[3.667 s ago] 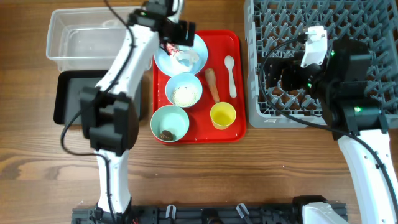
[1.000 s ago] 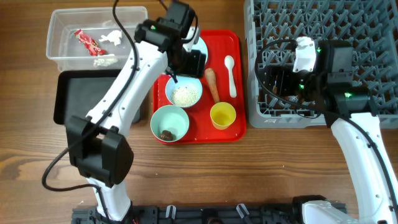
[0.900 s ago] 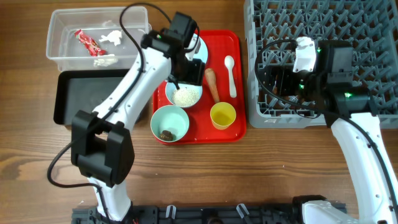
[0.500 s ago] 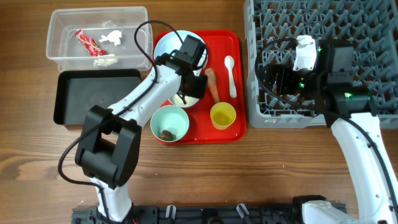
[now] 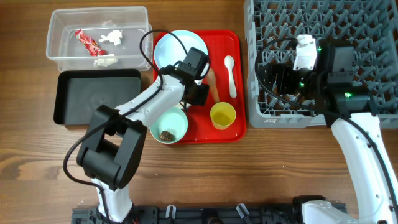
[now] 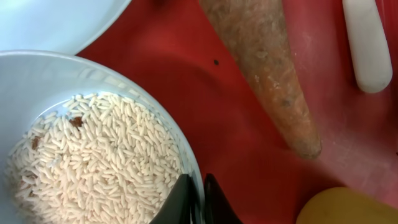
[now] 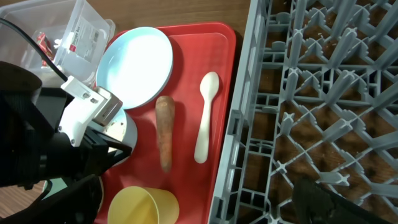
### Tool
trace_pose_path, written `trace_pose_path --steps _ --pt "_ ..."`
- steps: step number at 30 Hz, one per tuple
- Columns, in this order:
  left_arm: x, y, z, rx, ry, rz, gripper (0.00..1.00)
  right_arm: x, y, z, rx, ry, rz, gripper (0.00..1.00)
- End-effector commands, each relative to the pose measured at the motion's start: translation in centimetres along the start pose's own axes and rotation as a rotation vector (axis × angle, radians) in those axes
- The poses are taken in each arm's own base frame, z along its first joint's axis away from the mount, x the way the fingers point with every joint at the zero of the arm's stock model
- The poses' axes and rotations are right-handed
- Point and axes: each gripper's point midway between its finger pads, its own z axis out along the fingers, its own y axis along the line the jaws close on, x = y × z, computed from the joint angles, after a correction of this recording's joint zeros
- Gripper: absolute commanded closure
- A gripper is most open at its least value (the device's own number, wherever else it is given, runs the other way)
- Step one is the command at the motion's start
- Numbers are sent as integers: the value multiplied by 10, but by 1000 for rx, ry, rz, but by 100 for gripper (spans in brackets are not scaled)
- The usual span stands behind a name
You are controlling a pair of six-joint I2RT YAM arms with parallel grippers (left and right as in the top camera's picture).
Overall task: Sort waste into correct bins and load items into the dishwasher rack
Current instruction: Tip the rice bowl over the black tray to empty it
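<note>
The pale bowl holds rice grains, so my left gripper will carry it up and over the black bin (image 5: 98, 97) and tip it, then release it on the red tray.
My left gripper (image 6: 200, 194) is shut on the right rim of the pale bowl (image 6: 43, 71) that holds the rice grains (image 6: 93, 155). It stands on the red tray (image 5: 235, 42), mostly hidden under the left gripper (image 5: 198, 93) in the overhead view. Beside it lie the carrot (image 5: 212, 84), the white spoon (image 5: 231, 68) and the yellow cup (image 5: 222, 115). The light-blue plate (image 5: 179, 48) is bare. A dark clump (image 5: 166, 134) sits in the mint bowl (image 5: 169, 123). My right gripper (image 5: 278, 82) hovers open over the grey rack (image 5: 323, 31), holding nothing.
The clear bin (image 5: 62, 53) at the back left holds the red wrapper (image 5: 87, 42) and tissue bits (image 5: 111, 37). In front of it is the black bin (image 5: 96, 99). The rack's upright pegs fill the right side.
The left gripper has come down from beside the plate onto the rice bowl and closed on its rim. The right arm has stayed where it was.
</note>
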Motion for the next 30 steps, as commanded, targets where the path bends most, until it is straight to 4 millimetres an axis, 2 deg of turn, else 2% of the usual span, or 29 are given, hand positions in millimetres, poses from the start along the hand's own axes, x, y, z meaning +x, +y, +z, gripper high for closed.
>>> trace_pose_path --steps 1,8,10,13,14,16,19,21,24,30 --pt "3 -3 -6 13 27 -59 96 -7 2 -1 -2 -12 -5 0" --pt "-60 -21 -89 66 -166 -57 96 -7 2 -1 -2 -12 -5 0" --pt "-69 -16 -108 73 -212 -98 96 -7 2 -1 -2 -13 -6 0" --pt "-68 22 -143 103 -231 -290 96 -7 2 -1 -2 -12 -6 0" --pt "-64 39 -161 141 -233 -342 96 -7 2 -1 -2 -12 -8 0" --pt "-51 79 -183 132 -233 -442 96 -7 2 -1 -2 -13 -8 0" --pt "-20 139 -185 81 -152 -545 96 -7 2 -1 -2 -12 -8 0" --pt "-8 162 -181 114 -116 -576 96 -7 2 -1 -2 -12 -7 0" --pt "2 186 -176 242 -143 -608 96 -7 2 -1 -2 -12 -5 0" --pt "21 212 -163 554 -286 -682 96 -7 2 -1 -2 -12 -6 0"
